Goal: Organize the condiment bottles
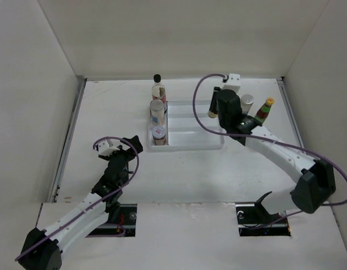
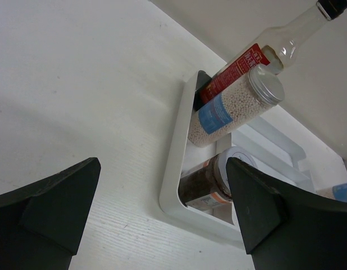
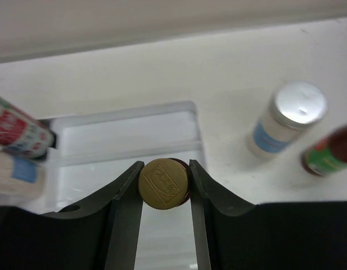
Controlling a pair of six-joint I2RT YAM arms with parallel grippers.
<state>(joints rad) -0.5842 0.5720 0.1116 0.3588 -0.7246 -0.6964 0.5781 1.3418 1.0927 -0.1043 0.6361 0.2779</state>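
The narrow far row beside the black-capped bottle [image 1: 157, 84] is empty, so my right gripper moves across the tray [image 3: 122, 135] and lowers the tiny dark bottle there next.
My right gripper [image 3: 165, 185] is shut on the yellow cap of the tiny dark bottle [image 3: 163, 184] and holds it over the right end of the white divided tray [image 3: 122, 135]; in the top view this gripper [image 1: 213, 107] is at the tray's right edge. The tall clear black-capped bottle [image 1: 157, 84], a silver-lidded bead jar [image 1: 157, 109] and a white-lidded dark jar [image 1: 159, 135] stand in the tray's left column. A silver-lidded jar [image 1: 247, 102] and the red sauce bottle [image 1: 264, 111] stand right of the tray. My left gripper [image 2: 162, 197] is open and empty, near the tray's front left corner.
The tray's rim [image 2: 176, 157] lies just ahead of my left fingers. The table is boxed in by white walls at the back and both sides. The right arm reaches across the table's right half, close to the two bottles outside the tray.
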